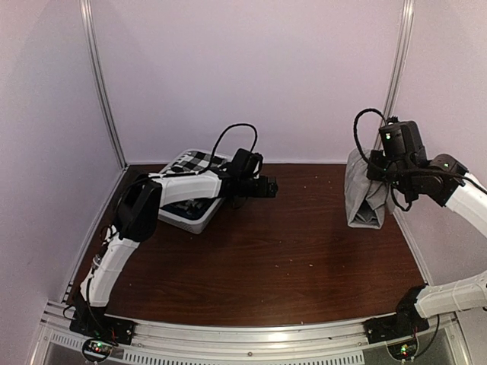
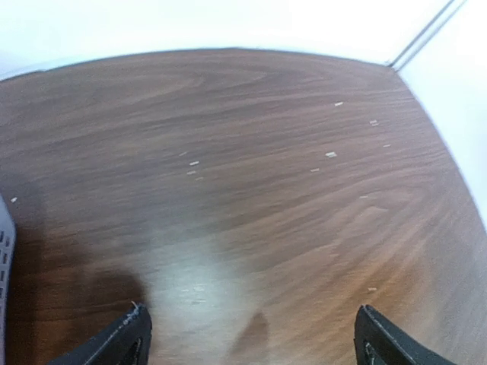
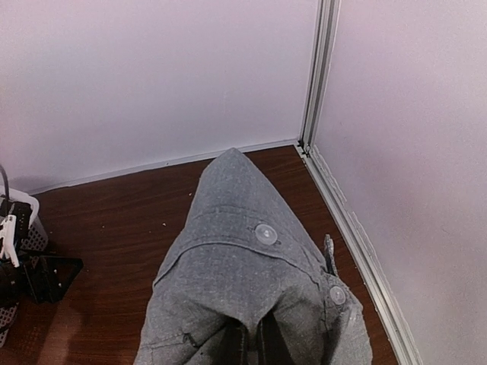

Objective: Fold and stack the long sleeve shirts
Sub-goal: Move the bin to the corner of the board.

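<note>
I will next bring my right gripper down and left in the top view to release the light grey shirt on the open wood.
The light grey shirt (image 1: 362,196) hangs bunched at the right of the table, its lower end in the air above the wood. My right gripper (image 1: 379,166) is shut on its top. In the right wrist view the grey shirt (image 3: 251,266) drapes down from my right gripper (image 3: 255,346), with a buttoned cuff or collar facing up. The black-and-white checked shirt (image 1: 193,162) lies in the white basket (image 1: 185,217) at the back left. My left gripper (image 1: 266,186) hovers just right of the basket, over bare wood. In its own view my left gripper (image 2: 255,334) is open with nothing between the fingers.
The brown wooden table (image 1: 289,251) is enclosed by pale walls with metal posts (image 1: 103,84). A corner post (image 3: 316,76) and the wall's foot rail (image 3: 358,251) run close beside the grey shirt. The basket's edge (image 2: 4,251) shows at the left of the left wrist view.
</note>
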